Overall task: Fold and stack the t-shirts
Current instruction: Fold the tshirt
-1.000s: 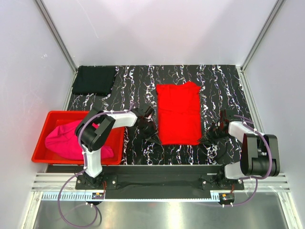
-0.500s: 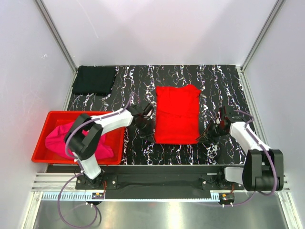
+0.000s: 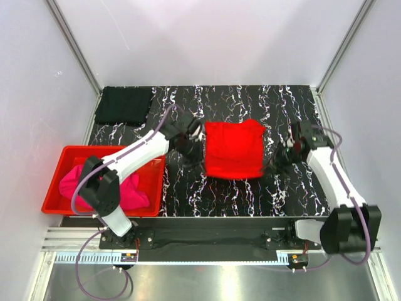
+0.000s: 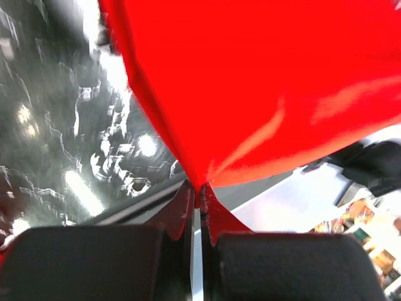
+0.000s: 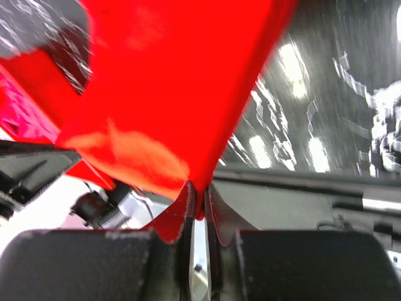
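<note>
The lifted edge hangs short, so my left gripper should next carry its pinched corner outward onto the red t-shirt's far corner [image 3: 210, 125] nearest the black one and release it.
The bright red t-shirt [image 3: 235, 149] lies mid-table, its near part lifted and doubled toward the far end. My left gripper [image 3: 199, 145] is shut on its left corner; the cloth [image 4: 263, 81] hangs from the tips [image 4: 199, 193]. My right gripper [image 3: 280, 154] is shut on its right corner, the cloth [image 5: 182, 94] pinched at the tips [image 5: 200, 191]. The black t-shirt [image 3: 124, 105] lies folded at the far left corner. The magenta t-shirt [image 3: 94, 183] is bunched in the red bin [image 3: 56, 169].
The red plastic bin sits at the table's near left edge. The black marbled tabletop [image 3: 288, 113] is walled by white panels on three sides. An aluminium rail [image 3: 213, 241] runs along the front by the arm bases.
Both grippers have moved away from me and upward with the red shirt's near corners, lifting its near edge and shortening its visible length. The black and magenta shirts have not moved.
</note>
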You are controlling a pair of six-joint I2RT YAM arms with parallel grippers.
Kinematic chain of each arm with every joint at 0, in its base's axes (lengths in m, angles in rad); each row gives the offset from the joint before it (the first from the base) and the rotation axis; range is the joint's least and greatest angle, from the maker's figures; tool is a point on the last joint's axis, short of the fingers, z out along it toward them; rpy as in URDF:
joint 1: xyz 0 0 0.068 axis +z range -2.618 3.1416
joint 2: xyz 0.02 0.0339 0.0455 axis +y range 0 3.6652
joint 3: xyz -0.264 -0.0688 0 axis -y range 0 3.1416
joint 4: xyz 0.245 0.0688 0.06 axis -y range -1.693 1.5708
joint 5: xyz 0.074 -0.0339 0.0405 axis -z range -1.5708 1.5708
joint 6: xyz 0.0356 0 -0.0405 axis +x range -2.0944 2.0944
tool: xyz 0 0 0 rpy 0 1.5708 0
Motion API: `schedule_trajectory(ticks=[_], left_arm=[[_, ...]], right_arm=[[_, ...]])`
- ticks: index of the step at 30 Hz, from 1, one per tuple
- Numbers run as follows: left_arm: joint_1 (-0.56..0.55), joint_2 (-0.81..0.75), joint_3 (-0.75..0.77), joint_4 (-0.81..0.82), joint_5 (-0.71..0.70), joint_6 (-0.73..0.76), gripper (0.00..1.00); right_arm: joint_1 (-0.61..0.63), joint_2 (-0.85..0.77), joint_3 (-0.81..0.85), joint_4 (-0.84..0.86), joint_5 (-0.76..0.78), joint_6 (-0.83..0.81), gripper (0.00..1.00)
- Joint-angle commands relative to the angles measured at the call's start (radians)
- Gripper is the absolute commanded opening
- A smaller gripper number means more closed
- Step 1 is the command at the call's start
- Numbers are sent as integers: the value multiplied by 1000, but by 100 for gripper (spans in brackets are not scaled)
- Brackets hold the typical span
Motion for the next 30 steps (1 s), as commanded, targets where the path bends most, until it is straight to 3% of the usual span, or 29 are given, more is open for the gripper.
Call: schedule_trajectory(ticks=[1,6,11,30], left_arm=[[57,94,192,-69,-32,62,0],[150,293,483,-103,30,99,0],[183,511,682,-91,110,105,0],[301,590,799,224,140,-8,3]], right_arm=[[-7,127,187,14,50,-51,0],[-34,367,357,83,-14,-112,0],[-48,573,529,106,-30,-173,0],[-96,813,840,175,-83,-147,0]])
